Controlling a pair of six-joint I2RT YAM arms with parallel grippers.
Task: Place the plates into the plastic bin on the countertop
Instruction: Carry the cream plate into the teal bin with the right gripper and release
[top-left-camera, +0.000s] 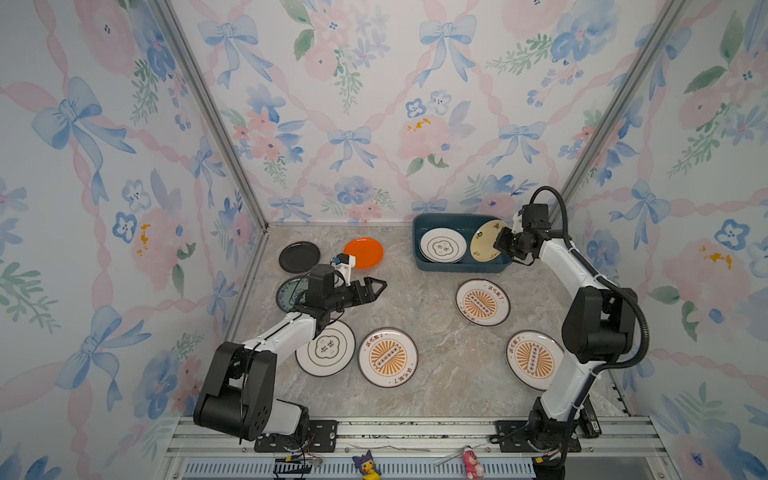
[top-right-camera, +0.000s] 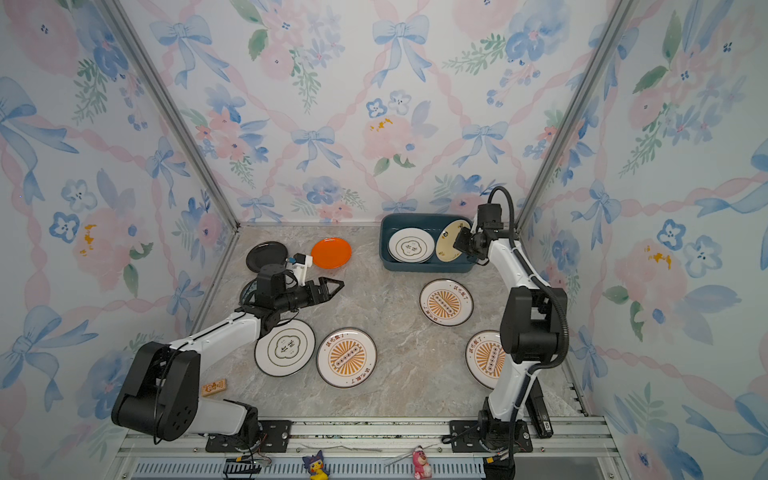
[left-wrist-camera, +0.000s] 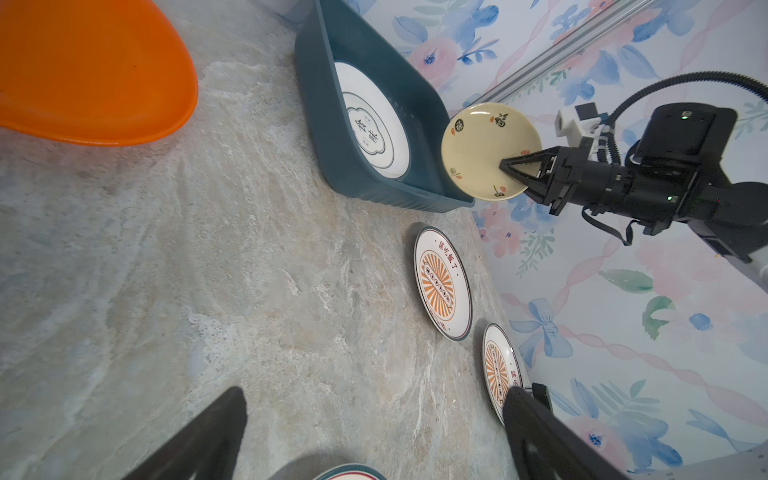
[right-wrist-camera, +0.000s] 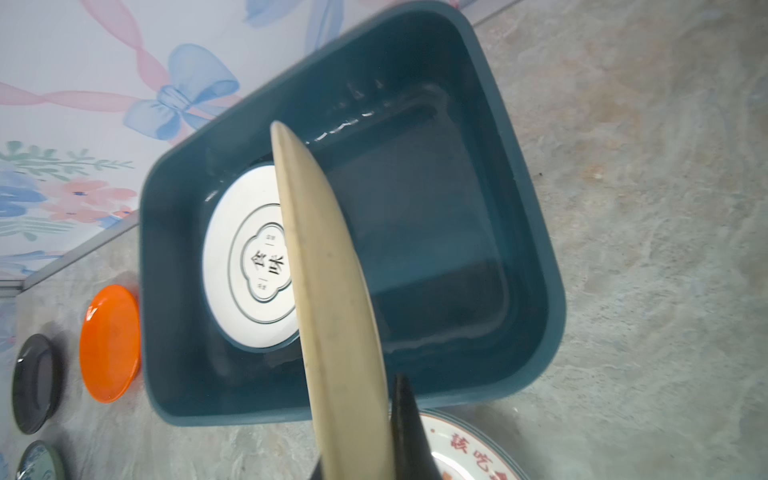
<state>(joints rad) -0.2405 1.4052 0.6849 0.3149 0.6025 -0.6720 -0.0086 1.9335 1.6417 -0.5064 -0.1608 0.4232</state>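
Note:
The cloud-emblem plate covers the other half of the bin. Next, my right gripper needs to lower and tilt the yellow plate (right-wrist-camera: 328, 291) flatter into the bin's bare half (right-wrist-camera: 428, 216) and release it there.
The dark teal plastic bin (top-left-camera: 457, 268) (top-right-camera: 424, 268) stands at the back right of the countertop (top-left-camera: 424, 324). A white cloud-emblem plate (top-left-camera: 442, 246) (right-wrist-camera: 245, 266) lies flat in it. My right gripper (top-left-camera: 500, 245) (right-wrist-camera: 365, 436) is shut on a yellow plate (top-left-camera: 484, 241) (left-wrist-camera: 482, 145) (right-wrist-camera: 328, 291), held tilted on edge over the bin's right half. My left gripper (top-left-camera: 380, 286) (left-wrist-camera: 374, 399) hangs open and empty above bare countertop near the orange plate (top-left-camera: 363, 252) (left-wrist-camera: 91, 70).
On the countertop lie a black plate (top-left-camera: 299, 257), a teal-patterned plate (top-left-camera: 289, 293) partly under my left arm, another cloud-emblem plate (top-left-camera: 328, 349) and three sunburst plates (top-left-camera: 387, 357) (top-left-camera: 482, 302) (top-left-camera: 534, 359). Walls close in the left, back and right sides.

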